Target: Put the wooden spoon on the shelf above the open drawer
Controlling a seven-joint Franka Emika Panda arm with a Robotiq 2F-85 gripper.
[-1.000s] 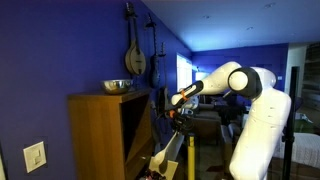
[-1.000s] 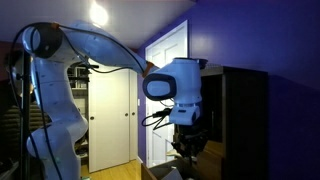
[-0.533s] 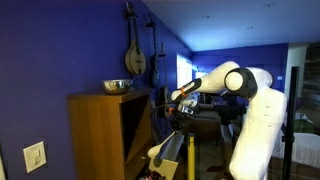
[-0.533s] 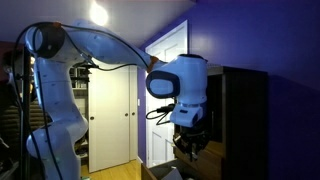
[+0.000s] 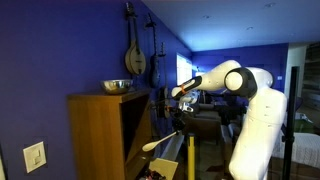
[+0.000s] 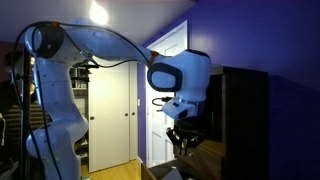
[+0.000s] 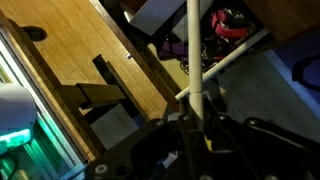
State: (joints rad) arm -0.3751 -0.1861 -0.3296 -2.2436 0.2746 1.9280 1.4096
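Observation:
The spoon (image 5: 158,141) still hangs outside the cabinet, so it turns with my gripper and goes toward the cabinet's dark hollow (image 5: 137,125) next. Then my gripper releases the spoon over the shelf.
My gripper (image 5: 178,116) is shut on the wooden spoon (image 5: 158,141), which slants down from the jaws with its bowl end toward the brown cabinet (image 5: 98,135). In the wrist view the pale handle (image 7: 194,50) runs straight out from the closed jaws (image 7: 195,118). The shelf lies inside the cabinet's dark recess (image 5: 137,125); its board barely shows. A pale light-wood piece (image 5: 188,158), seemingly the open drawer, stands below the gripper. In an exterior view the gripper (image 6: 186,137) hangs beside the dark cabinet (image 6: 243,120).
A metal bowl (image 5: 117,86) sits on the cabinet's top board. Red and purple clutter (image 7: 212,30) lies below the gripper. A stringed instrument (image 5: 134,58) hangs on the blue wall. White doors (image 6: 110,110) stand behind the arm.
The gripper has lifted a little and turned. The spoon now hangs thinner and more slanted, with its bowl end nearer the cabinet recess.

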